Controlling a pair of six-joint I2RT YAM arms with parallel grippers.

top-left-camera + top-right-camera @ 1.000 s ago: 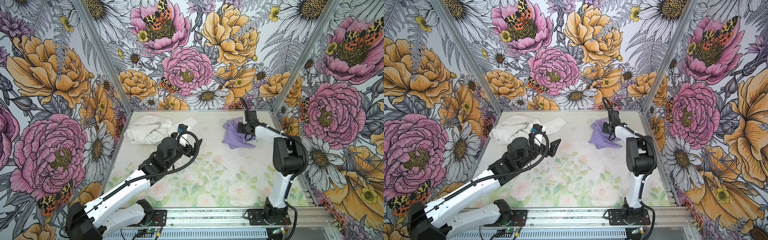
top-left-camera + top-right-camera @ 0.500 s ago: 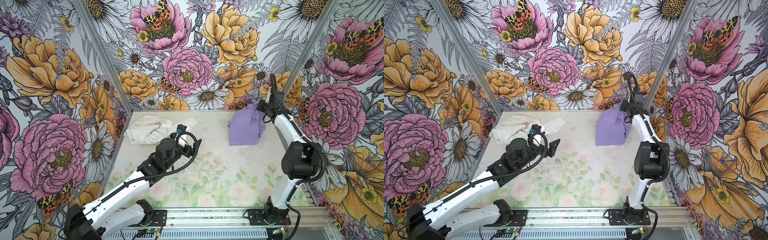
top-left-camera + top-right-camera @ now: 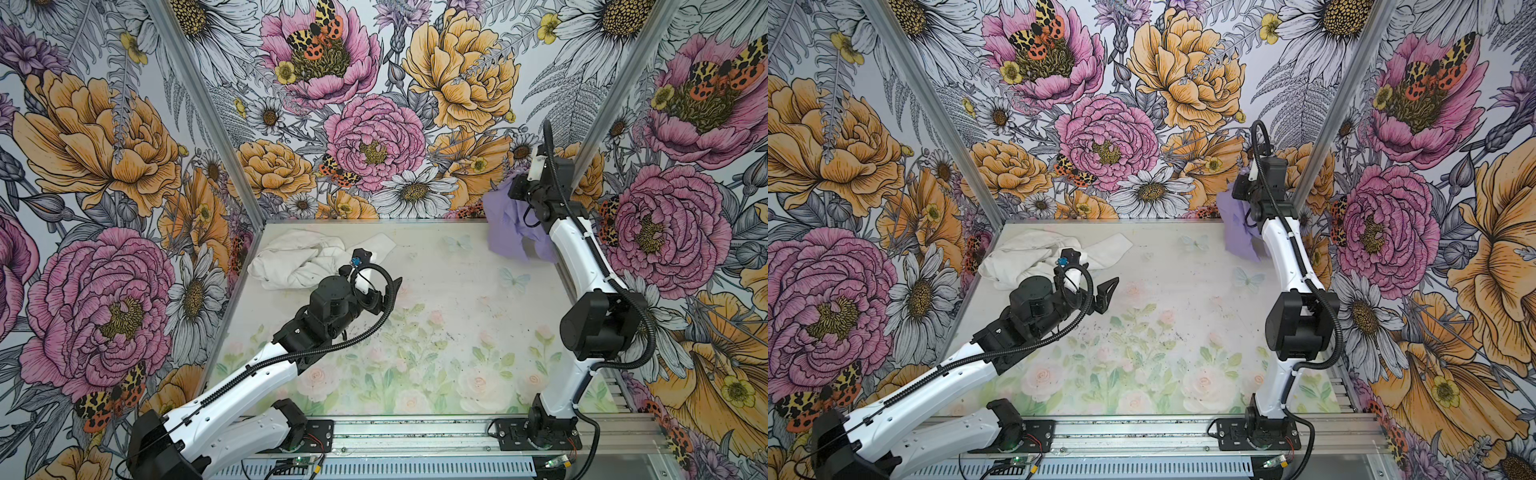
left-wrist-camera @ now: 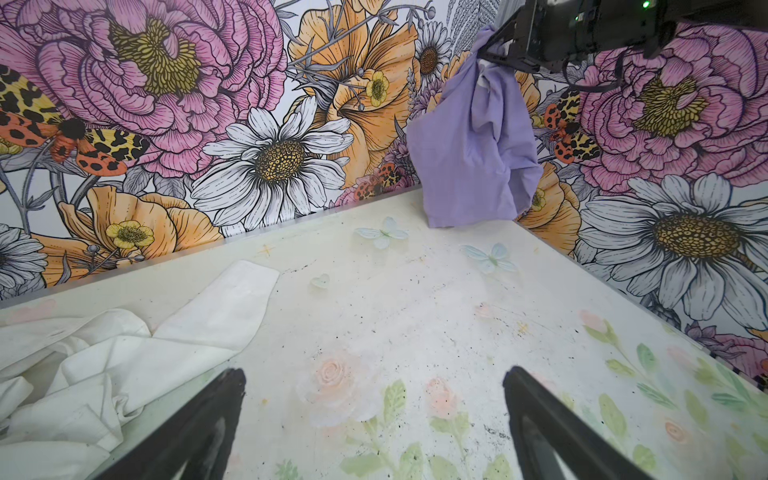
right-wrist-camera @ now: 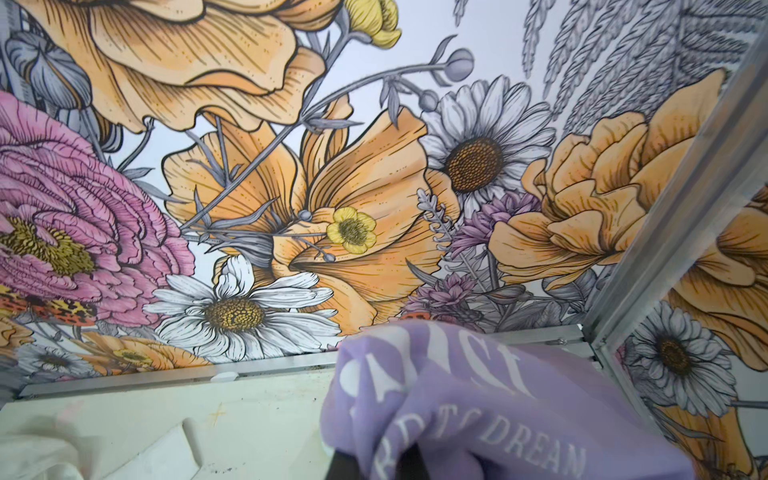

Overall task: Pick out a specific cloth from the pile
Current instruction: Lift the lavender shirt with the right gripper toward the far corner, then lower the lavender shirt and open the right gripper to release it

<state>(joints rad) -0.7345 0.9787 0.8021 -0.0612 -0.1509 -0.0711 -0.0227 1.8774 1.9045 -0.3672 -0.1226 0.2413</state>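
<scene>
Next, I should use my right gripper to lower the cloth's raised end onto the bare tabletop by the butterflies below, clear of the white pile, and let go of it.
The lavender cloth [image 3: 509, 226] [image 3: 1239, 232] hangs in the air at the back right corner, bunched in my right gripper [image 3: 515, 191] [image 3: 1239, 192], which is shut on its upper edge. The left wrist view shows the cloth [image 4: 469, 158] dangling just above the table from that gripper [image 4: 492, 43]. White lettering shows on the cloth [image 5: 478, 415], which covers most of the right jaws. The white pile [image 3: 299, 262] [image 3: 1025, 257] [image 4: 104, 365] lies at the back left. My left gripper [image 3: 378, 270] [image 3: 1090, 274] [image 4: 374, 374] hovers open beside the pile, with nothing between its fingers.
Floral walls enclose the table [image 3: 449, 299] on three sides. An aluminium corner post [image 3: 602, 95] [image 5: 673, 232] stands close behind the right gripper. A metal rail [image 3: 415, 432] carrying both arm bases runs along the front edge.
My right arm has lifted the lavender cloth off the table and carried it up toward the back right corner. The left arm has barely moved.
</scene>
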